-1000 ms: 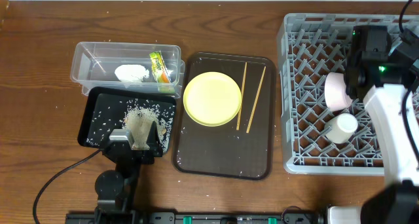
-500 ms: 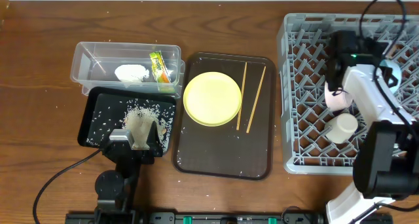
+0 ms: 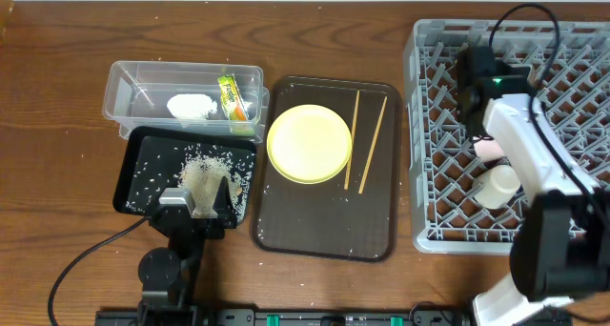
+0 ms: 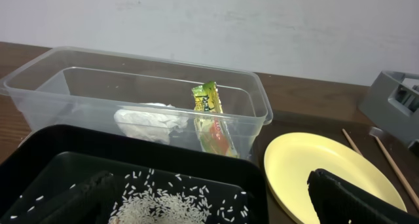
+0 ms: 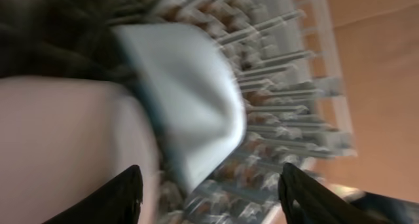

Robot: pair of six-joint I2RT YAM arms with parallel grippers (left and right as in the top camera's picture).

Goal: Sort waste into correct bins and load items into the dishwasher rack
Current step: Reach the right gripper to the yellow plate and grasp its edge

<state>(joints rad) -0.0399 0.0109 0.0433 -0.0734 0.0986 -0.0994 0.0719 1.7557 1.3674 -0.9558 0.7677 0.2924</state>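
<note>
I will swing my right gripper off the rack next, left in the overhead view, down onto the yellow plate's rim by the chopsticks.
In the grey dishwasher rack a white-pink bowl leans next to a light blue bowl. My right gripper hovers close to them, open, with nothing between its fingers; its wrist view is blurred. The yellow plate and two chopsticks lie on the brown tray. Wrapper and tissue sit in the clear tub. Rice lies in the black tray. My left gripper is open above the rice.
The tub stands behind the black tray at the left, the brown tray in the middle, the rack at the right. A black cable runs from the left arm's base across the front of the table.
My right gripper has opened, let go of the light blue bowl, which stays in the rack, and moved off to the left. The right arm has swung left and back over the rack. The left arm has not moved.
</note>
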